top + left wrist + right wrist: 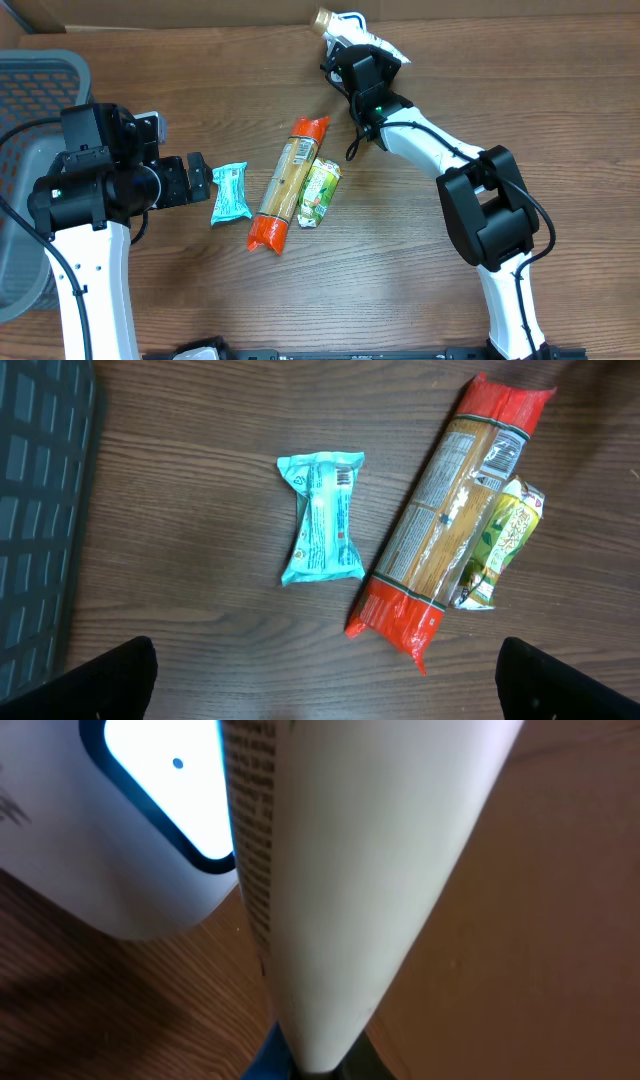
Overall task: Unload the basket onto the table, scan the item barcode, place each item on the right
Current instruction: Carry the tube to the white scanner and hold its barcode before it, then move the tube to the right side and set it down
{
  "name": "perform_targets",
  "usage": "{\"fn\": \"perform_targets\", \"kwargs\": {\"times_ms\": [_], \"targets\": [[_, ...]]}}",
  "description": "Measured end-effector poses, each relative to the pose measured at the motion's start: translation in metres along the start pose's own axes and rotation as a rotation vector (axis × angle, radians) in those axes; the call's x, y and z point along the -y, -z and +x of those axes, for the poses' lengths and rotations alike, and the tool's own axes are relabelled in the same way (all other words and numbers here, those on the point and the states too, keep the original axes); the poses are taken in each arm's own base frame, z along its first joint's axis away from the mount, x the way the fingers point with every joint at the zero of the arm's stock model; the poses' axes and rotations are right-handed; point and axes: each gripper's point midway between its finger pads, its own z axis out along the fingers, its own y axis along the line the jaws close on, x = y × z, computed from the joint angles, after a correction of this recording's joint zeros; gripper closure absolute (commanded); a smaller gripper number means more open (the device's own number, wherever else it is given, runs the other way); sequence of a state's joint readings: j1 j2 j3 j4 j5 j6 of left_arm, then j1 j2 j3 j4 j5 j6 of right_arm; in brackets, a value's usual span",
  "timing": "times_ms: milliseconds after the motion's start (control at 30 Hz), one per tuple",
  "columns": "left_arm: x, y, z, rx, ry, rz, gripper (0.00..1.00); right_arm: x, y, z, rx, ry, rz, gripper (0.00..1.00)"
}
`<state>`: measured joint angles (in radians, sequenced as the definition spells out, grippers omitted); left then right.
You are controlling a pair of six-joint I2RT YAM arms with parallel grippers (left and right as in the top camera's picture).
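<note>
The tabletop right of my right gripper in the overhead view is bare, clear of packets, so I should bring the gripper back, across and down to release the tube [352, 30].
My right gripper [362, 68] is at the table's far edge, shut on a white tube [352, 30] with a gold cap. In the right wrist view the tube [350, 870] fills the middle, small print running down its left edge, and narrows to where my gripper [320, 1066] pinches it. A white scanner [150, 820] with a lit window sits just left of the tube. My left gripper [200, 180] stands open at the left, close to a teal packet [229, 192]. From the left wrist, the gripper [330, 695] holds nothing and the teal packet [322, 517] lies ahead.
A long pasta packet with red ends [288, 183] [445, 520] lies mid-table, a small green packet [320, 192] [500, 540] against its right side. A grey basket [30, 80] [40, 510] stands at the left edge. Brown cardboard backs the far side.
</note>
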<state>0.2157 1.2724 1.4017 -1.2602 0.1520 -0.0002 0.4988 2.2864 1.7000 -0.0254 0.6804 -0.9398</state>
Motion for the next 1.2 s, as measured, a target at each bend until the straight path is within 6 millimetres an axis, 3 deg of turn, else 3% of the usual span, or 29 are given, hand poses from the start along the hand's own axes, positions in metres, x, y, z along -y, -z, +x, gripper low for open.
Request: {"fn": "perform_targets", "kwargs": {"times_ms": [533, 733, 833, 933, 1100, 1200], "targets": [[0.000, 0.000, 0.000, 0.000, 0.000, 0.000, 0.00, 0.009, 0.001, 0.017, -0.100, 0.073, 0.065, 0.96], [0.000, 0.000, 0.000, 0.000, 0.000, 0.000, 0.00, -0.015, 0.012, 0.037, -0.177, 0.137, -0.048, 0.96], [0.000, 0.000, 0.000, 0.000, 0.000, 0.000, 0.00, -0.021, 0.035, 0.046, -0.196, 0.124, -0.167, 0.96], [0.000, 0.000, 0.000, 0.000, 0.000, 0.000, 0.00, -0.010, 0.075, 0.047, -0.175, 0.014, -0.307, 0.96], [0.000, 0.000, 0.000, 0.000, 0.000, 0.000, 0.01, 0.034, 0.156, 0.037, -0.056, -0.344, -0.559, 0.96], [0.000, 0.000, 0.000, 0.000, 0.000, 0.000, 0.00, 0.062, 0.192, 0.053, -0.047, -0.601, -0.726, 0.96]]}}
